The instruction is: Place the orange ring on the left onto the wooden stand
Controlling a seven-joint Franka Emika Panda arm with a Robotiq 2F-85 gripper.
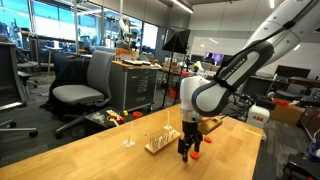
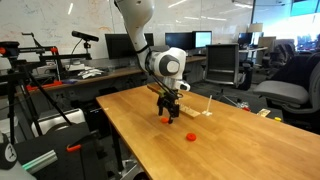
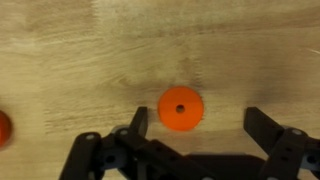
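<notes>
My gripper should stay low over the orange ring next and close its fingers onto the ring's opposite sides.
An orange ring [image 3: 180, 108] lies flat on the wooden table, just ahead of and between my open gripper's [image 3: 200, 128] two fingers, nearer one finger. In an exterior view the gripper [image 2: 168, 108] hovers low over this ring [image 2: 166, 119]. A second orange ring [image 2: 191, 134] lies apart from it, and shows at the edge of the wrist view [image 3: 3, 128]. The wooden stand [image 2: 197, 108] with thin upright pegs sits just beyond the gripper; it also shows in the other exterior view [image 1: 160, 142], beside the gripper [image 1: 188, 150]. Nothing is held.
The table [image 1: 90, 160] is a long wooden top with its edges well away from the rings [image 2: 130, 140]. A thin single peg [image 1: 127, 136] stands alone past the stand. Office chairs [image 1: 80, 90] and desks stand around.
</notes>
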